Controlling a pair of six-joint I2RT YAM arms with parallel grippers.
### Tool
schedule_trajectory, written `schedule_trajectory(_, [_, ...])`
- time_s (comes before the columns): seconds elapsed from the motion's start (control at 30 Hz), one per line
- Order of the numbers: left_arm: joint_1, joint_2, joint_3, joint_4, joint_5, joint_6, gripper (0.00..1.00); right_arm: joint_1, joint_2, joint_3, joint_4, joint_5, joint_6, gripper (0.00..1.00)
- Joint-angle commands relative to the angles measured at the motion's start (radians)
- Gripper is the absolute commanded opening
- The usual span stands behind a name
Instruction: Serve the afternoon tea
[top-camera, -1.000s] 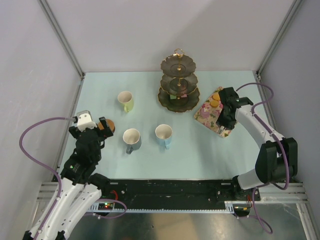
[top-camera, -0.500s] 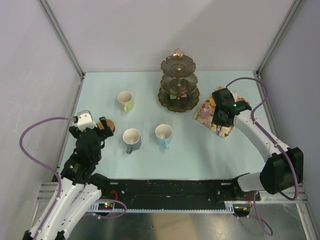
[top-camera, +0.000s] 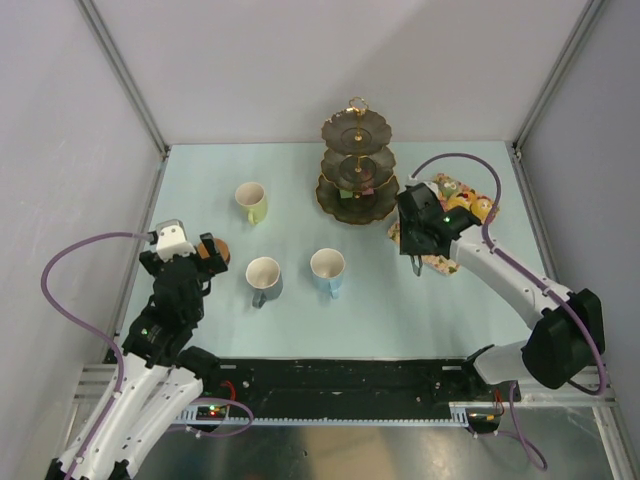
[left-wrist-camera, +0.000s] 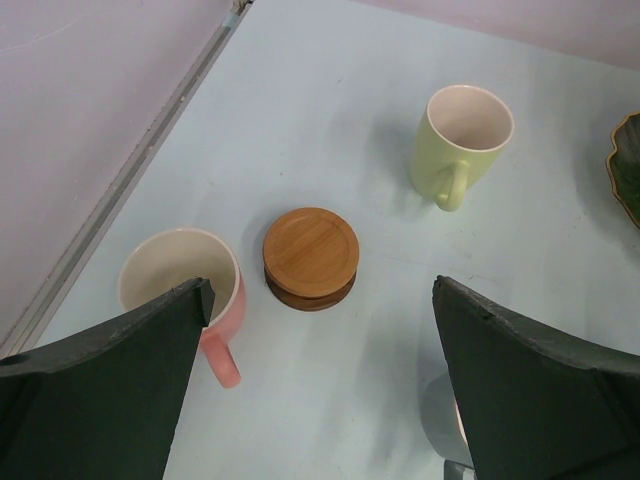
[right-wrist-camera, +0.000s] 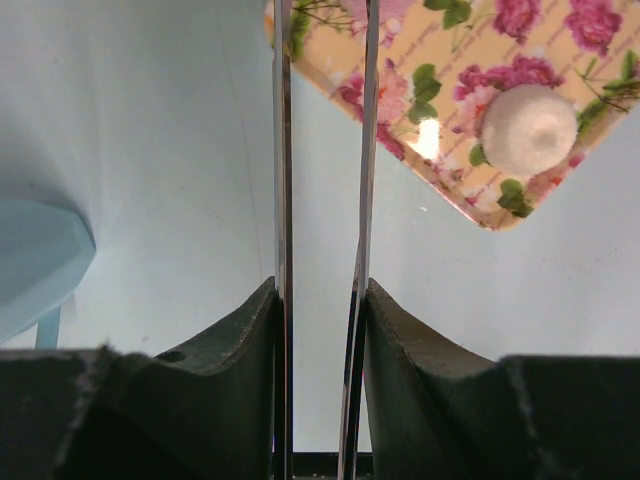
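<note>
My right gripper carries the metal tongs (right-wrist-camera: 283, 150) from the tray outward over the near part of the stand's bottom shelf next, since that part lies bare.
The dark gold-rimmed stand (top-camera: 357, 170) rises at the back centre. Small colourful cakes (top-camera: 465, 200) lie on the floral tray (top-camera: 440, 262), among them a white one (right-wrist-camera: 528, 130). My right gripper (top-camera: 418, 245) (right-wrist-camera: 320, 285) is shut on metal tongs (right-wrist-camera: 283, 150), whose blades reach down past the tray's near corner. Their tips are out of view. My left gripper (top-camera: 195, 255) (left-wrist-camera: 322, 290) hangs open above the pink mug (left-wrist-camera: 185, 290) and a stack of brown coasters (left-wrist-camera: 311, 256). The yellow-green mug (top-camera: 251, 202), grey mug (top-camera: 264, 278) and blue mug (top-camera: 328, 270) stand on the table.
Grey walls and metal rails close in the table on three sides. The tray (right-wrist-camera: 440, 60) lies at an angle at the right, close to the stand's bottom tier. A purple cable (top-camera: 455, 160) loops over the right arm.
My right arm has swung left off the tray toward its near-left corner, uncovering the cakes at the tray's far end. The left arm has not moved.
</note>
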Motion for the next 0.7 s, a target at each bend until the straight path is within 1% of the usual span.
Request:
schedule_trajectory(0.0, [-0.007,-0.002,-0.008,0.027,-0.030,0.020,1.00,0.027,0.008,0.047,0.053,-0.014,-0.027,0.28])
schedule_trajectory(0.33, [-0.007,-0.011,-0.007,0.028,-0.023,0.019,1.00,0.089,0.036,0.046,0.130,-0.090,-0.083,0.29])
schedule_trajectory(0.67, [-0.007,-0.020,-0.008,0.028,-0.016,0.019,1.00,0.095,0.116,0.105,0.184,-0.112,-0.139,0.29])
